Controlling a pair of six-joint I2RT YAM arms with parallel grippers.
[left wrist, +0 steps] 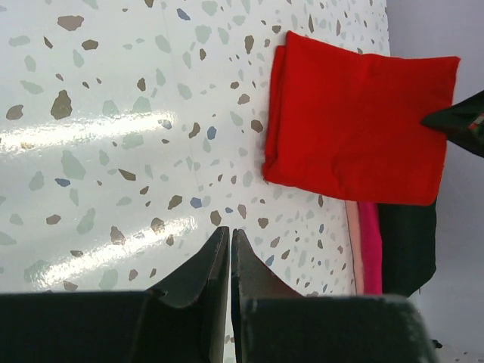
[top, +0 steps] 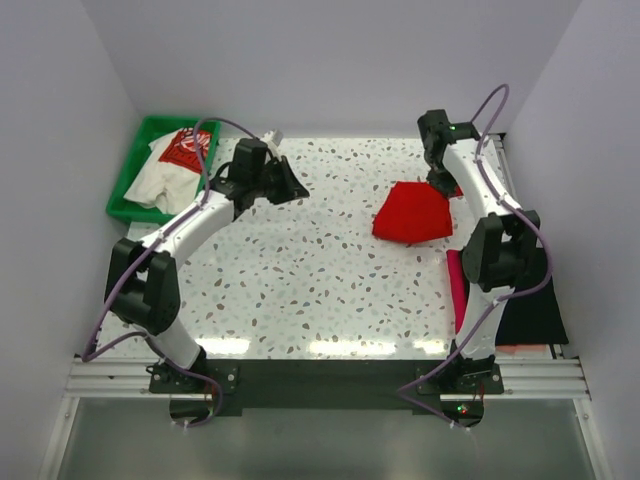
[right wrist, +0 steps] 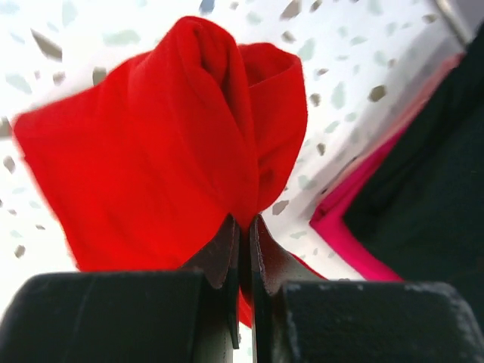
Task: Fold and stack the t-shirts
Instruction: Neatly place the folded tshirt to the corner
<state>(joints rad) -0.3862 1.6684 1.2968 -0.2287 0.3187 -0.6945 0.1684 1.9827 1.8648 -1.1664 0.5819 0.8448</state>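
Note:
Next, my right gripper needs to move up, to the right in the top view and back over the black t-shirt [top: 535, 315] [right wrist: 423, 212] to release, as the folded stack lies there.
The folded red t-shirt [top: 412, 214] hangs from my right gripper above the table at the right; it also shows in the left wrist view [left wrist: 355, 121] and the right wrist view [right wrist: 151, 144]. My right gripper [right wrist: 244, 221] is shut on its far right edge, and the cloth bunches up at the jaws. The folded magenta t-shirt [top: 456, 285] and black t-shirt [top: 535, 315] lie stacked at the table's right edge, under the right arm. The white t-shirt with a red print [top: 172, 165] lies crumpled in the green tray. My left gripper [left wrist: 230, 231] is shut and empty above the table's middle left.
The green plastic tray [top: 128, 175] sits at the back left corner. White walls close in the speckled table [top: 300, 270] on three sides. The arms' bases stand on a black rail [top: 320, 378] at the near edge.

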